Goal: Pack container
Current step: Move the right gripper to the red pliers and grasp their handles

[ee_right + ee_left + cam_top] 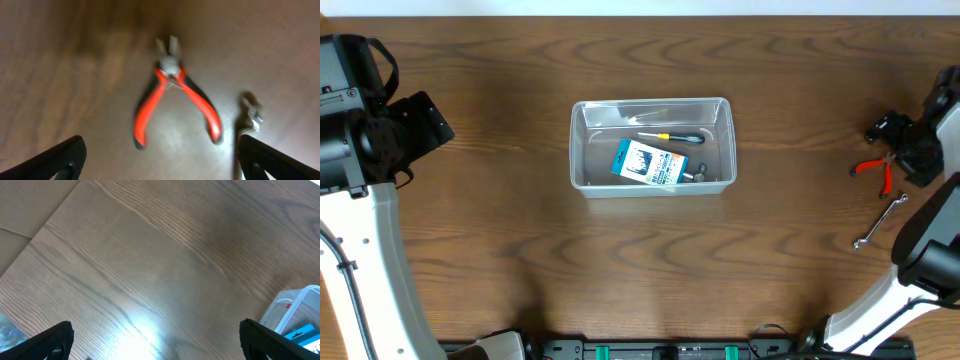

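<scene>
The pliers lie beside the wrench, so my right gripper needs to go down toward the left in the overhead view, onto the pliers' handle that is farther from the wrench.
The clear plastic container (582,150) sits at the table's middle. In it lie a blue-and-white printed box (649,163), a screwdriver (670,138) and a small metal piece (700,175). A corner of the container (295,305) shows at the right edge of the left wrist view. Red-handled pliers (872,168) lie on the table at the far right, also in the right wrist view (175,95). A silver wrench (880,221) lies just below them, also in the right wrist view (248,117). My right gripper (162,162) is open above the pliers. My left gripper (160,340) is open and empty over bare wood at the left.
The wooden table (520,260) runs across the whole view. The left arm's body (360,130) stands at the left edge and the right arm's body (925,130) at the right edge.
</scene>
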You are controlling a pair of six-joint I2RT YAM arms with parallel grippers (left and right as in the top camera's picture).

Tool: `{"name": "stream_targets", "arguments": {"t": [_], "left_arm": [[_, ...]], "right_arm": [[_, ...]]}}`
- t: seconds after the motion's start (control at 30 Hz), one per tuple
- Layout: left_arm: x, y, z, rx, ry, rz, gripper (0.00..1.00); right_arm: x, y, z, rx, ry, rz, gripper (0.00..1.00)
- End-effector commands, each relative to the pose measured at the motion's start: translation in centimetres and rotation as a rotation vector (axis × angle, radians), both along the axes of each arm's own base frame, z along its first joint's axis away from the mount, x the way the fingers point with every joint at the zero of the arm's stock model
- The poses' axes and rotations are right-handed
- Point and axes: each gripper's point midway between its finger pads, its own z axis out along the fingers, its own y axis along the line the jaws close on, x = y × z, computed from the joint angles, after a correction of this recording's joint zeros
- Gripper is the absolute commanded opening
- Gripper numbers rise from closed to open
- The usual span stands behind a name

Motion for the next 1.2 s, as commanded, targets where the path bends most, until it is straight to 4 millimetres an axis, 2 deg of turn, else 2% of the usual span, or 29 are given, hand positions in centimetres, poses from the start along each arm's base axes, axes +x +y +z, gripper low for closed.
{"name": "stream_targets", "arguments": {"t": [0.0,0.17,0.33,0.7,1.07,1.17], "left_arm": [[-0.3,0.3,-0.3,0.011,0.022,0.000,0.98],[-0.4,0.2,-0.3,0.010,0.026,0.000,0.98],[-0.4,0.2,-0.3,0.010,0.028,0.000,0.98],[-0.4,0.2,-0.3,0.010,0.028,0.000,0.98],[-0.4,0.2,-0.4,0.007,0.028,0.003,0.98],[-0.5,0.2,-0.4,0.007,0.031,0.003,0.98]], "right_arm": [[1.0,1.2,-0.5,-0.005,-0.013,0.089,0.99],[1.8,1.5,-0.8,-0.018,-0.038,0.104,0.99],[1.6,1.5,-1.3,-0.021,-0.036,0.100,0.99],[0.7,1.9,-4.4,-0.022,-0.041,0.100,0.99],[0.1,2.2,-6.6,-0.025,-0.057,0.101,0.99],[-0.3,2.4,-7.0,-0.020,-0.048,0.093,0.92]]}}
